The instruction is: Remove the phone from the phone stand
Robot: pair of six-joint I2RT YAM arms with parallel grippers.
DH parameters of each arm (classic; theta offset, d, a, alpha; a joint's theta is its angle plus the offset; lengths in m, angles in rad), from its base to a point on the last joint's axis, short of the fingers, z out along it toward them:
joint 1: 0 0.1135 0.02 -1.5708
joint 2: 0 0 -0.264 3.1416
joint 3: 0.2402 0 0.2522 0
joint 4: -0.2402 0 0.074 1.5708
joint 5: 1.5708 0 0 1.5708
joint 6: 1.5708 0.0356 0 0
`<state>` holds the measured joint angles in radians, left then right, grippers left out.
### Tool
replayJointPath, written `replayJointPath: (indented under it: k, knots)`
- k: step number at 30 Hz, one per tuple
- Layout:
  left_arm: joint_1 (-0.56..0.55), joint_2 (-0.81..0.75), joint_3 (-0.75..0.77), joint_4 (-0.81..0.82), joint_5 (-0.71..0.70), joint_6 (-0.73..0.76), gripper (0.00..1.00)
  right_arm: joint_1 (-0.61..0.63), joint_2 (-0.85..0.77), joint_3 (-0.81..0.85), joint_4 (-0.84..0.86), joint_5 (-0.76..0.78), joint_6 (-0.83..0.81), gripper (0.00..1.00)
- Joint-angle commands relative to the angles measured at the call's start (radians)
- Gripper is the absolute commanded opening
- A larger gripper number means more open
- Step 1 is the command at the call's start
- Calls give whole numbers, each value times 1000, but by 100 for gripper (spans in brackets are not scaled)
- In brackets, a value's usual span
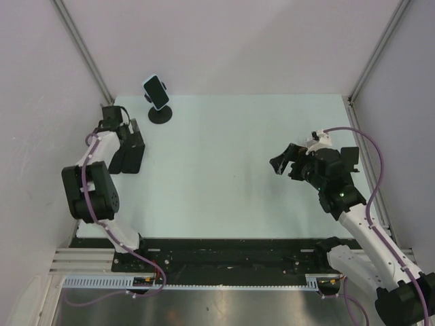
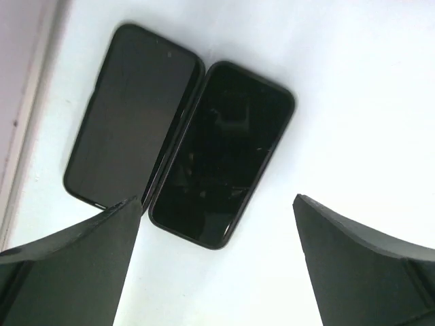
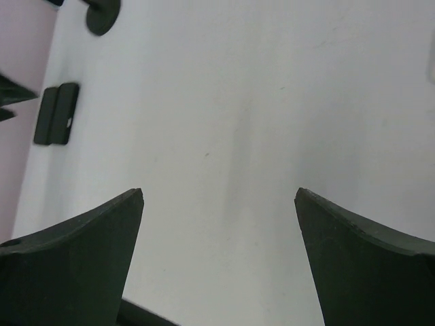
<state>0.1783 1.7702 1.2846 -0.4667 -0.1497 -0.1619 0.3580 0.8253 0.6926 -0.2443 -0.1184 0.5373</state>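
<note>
The pale-edged piece (image 3: pixel 431 60) is below and outward of the fingers of my right gripper, which have only bare table between them. My right gripper will swing outward next, turn, and move down to straddle the piece.
The phone (image 1: pixel 155 91), dark-screened with a light edge, sits tilted on a black round-based stand (image 1: pixel 160 114) at the table's far left corner. The stand's base also shows in the right wrist view (image 3: pixel 102 13). My left gripper (image 1: pixel 122 129) is open and empty, in front of the stand and apart from it. In its wrist view (image 2: pixel 216 200) the fingers frame the near end of one of two flat phones. My right gripper (image 1: pixel 282 163) is open and empty over the right half of the table, far from the stand, with only bare table between its fingers (image 3: pixel 219 193).
Two black phones lie flat side by side near the left wall (image 1: pixel 129 155), one (image 2: pixel 132 115) to the left of the other (image 2: pixel 224 149). They also show in the right wrist view (image 3: pixel 56 114). Walls close in the table (image 1: pixel 231 149) at left, back and right.
</note>
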Motion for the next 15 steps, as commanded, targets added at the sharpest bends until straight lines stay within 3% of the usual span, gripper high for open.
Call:
replayJointPath:
  k: [1,6,12,15]
  knots:
    - [-69,-234,-14,19,64,-27,100,-2,64,129,-91,310,-91,100]
    - [-264,-397,-51,19,41,16,100,7,175,222,-147,593,-129,100]
    - [-618,-560,-113,16,-57,68,100,-28,345,309,-139,785,-134,100]
    - [-713,-649,-186,16,-68,76,100,-60,428,338,-99,836,-112,100]
